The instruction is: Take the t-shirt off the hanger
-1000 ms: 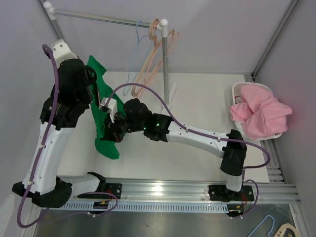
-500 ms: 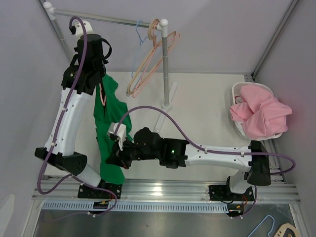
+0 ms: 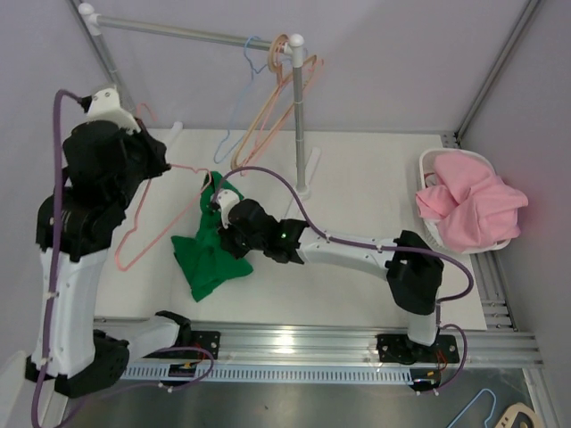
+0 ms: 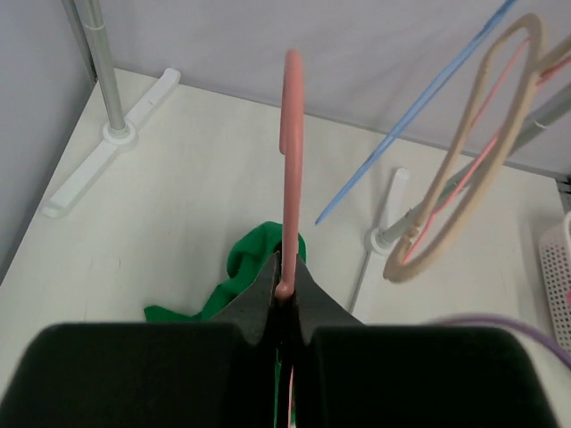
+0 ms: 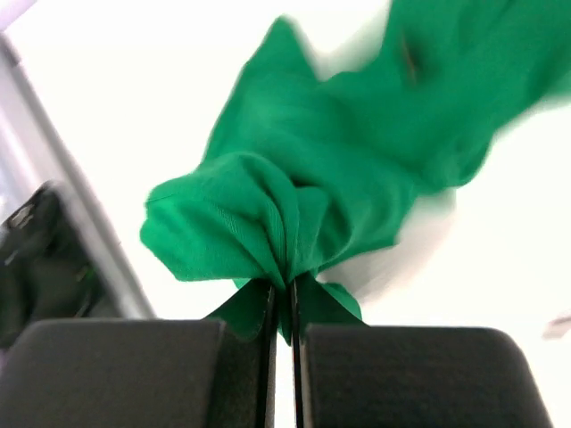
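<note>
My left gripper holds the pink hanger (image 3: 165, 218), and the shirt is already off it. It should carry the hanger outward onto the metal bar (image 3: 231, 38) beside the blue hanger and let go of it there.
The green t-shirt (image 3: 207, 259) lies crumpled on the white table, left of centre. My right gripper (image 3: 228, 225) is shut on a bunched fold of it; the right wrist view shows the cloth (image 5: 303, 187) pinched between the jaws (image 5: 284, 299). My left gripper (image 3: 163, 166) is shut on the pink hanger (image 3: 165, 218), which hangs bare above the table to the left of the shirt. In the left wrist view the hanger's hook (image 4: 292, 134) rises from the shut jaws (image 4: 285, 287), with the shirt (image 4: 259, 259) below. The shirt's top tip is close to one end of the hanger.
A metal rail (image 3: 178, 33) at the back carries several beige and blue hangers (image 3: 272, 98) on its right post (image 3: 299, 134). These hangers (image 4: 464, 169) are near my left gripper. A white basket (image 3: 433, 165) with pink cloth (image 3: 473, 209) stands at the right.
The shirt has come off the hanger and dropped to the table in my right gripper. My left arm swung the now bare hanger toward the front. The right gripper moved toward the back.
</note>
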`<state>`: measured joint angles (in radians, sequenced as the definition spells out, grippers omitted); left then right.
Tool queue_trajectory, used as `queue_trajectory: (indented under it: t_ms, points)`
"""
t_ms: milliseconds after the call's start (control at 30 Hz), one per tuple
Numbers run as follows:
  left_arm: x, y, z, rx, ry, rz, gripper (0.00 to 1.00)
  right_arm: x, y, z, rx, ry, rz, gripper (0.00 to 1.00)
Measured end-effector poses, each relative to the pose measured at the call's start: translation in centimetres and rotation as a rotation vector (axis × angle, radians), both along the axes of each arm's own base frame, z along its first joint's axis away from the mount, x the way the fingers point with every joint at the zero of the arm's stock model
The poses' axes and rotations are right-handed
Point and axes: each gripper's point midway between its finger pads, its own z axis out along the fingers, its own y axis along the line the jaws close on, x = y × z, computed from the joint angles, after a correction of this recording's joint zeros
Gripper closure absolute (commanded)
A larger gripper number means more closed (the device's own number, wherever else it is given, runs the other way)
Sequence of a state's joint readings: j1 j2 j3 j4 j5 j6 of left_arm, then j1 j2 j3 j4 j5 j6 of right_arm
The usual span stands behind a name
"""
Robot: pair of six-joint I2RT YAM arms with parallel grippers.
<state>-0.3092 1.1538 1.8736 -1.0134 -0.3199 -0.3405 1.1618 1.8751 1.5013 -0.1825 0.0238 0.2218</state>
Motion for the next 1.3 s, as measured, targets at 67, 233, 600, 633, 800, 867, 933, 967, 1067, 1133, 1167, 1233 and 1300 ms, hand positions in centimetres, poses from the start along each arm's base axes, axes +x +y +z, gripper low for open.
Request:
queue_trajectory:
  t_ms: [67,233,600,633,800,867,933,967,1067,1133,1167,1233,1300]
  points:
    - [-1.9,0.4,0.1,-0.007,-0.011,-0.013,0.99,2.0,0.4,-0.2,-0.018,-0.026,-0.043,1.00]
    - [-5.0,1.8,-1.1,-0.005,-0.032,0.012,0.99,5.8,1.7,-0.5,-0.061,-0.068,-0.112,0.04]
    - [-2.7,4.7,2.4,0.104,-0.217,0.118,0.99,8.7,5.1,-12.3,-0.298,-0.062,-0.116,0.01]
    - [-1.8,4.7,2.9,0.107,-0.234,0.112,0.99,8.9,5.0,-13.5,-0.318,-0.068,-0.123,0.00]
    - [4.5,3.4,3.8,0.127,-0.271,0.018,0.99,8.7,4.9,-13.5,-0.318,-0.056,-0.119,0.10]
    - [7.1,2.4,3.7,0.130,-0.279,-0.040,0.99,8.4,4.6,-13.5,-0.309,-0.059,-0.114,0.69]
    - [9.9,1.5,2.5,0.136,-0.259,-0.095,0.99,7.6,3.3,-13.6,-0.298,-0.033,-0.112,1.00]
    - [11.1,1.1,1.8,0.135,-0.249,-0.123,0.99,6.7,2.5,-13.3,-0.284,-0.007,-0.112,1.00]
    - [13.9,0.1,0.6,0.135,-0.247,-0.177,0.99,2.8,-1.7,-13.2,-0.299,0.073,-0.100,1.00]
    - [15.2,-0.3,0.4,0.132,-0.254,-0.199,0.99,-0.6,-5.4,-13.0,-0.344,0.129,-0.086,1.00]
    - [15.8,-0.5,0.6,0.131,-0.265,-0.205,0.99,-2.1,-7.2,-12.6,-0.371,0.151,-0.080,1.00]
    - [16.7,-0.9,1.3,0.127,-0.300,-0.221,0.99,-4.8,-11.1,-11.2,-0.431,0.191,-0.072,1.00]
    - [17.3,-1.2,2.1,0.126,-0.344,-0.233,0.99,-5.8,-13.4,-7.5,-0.421,0.196,-0.079,1.00]
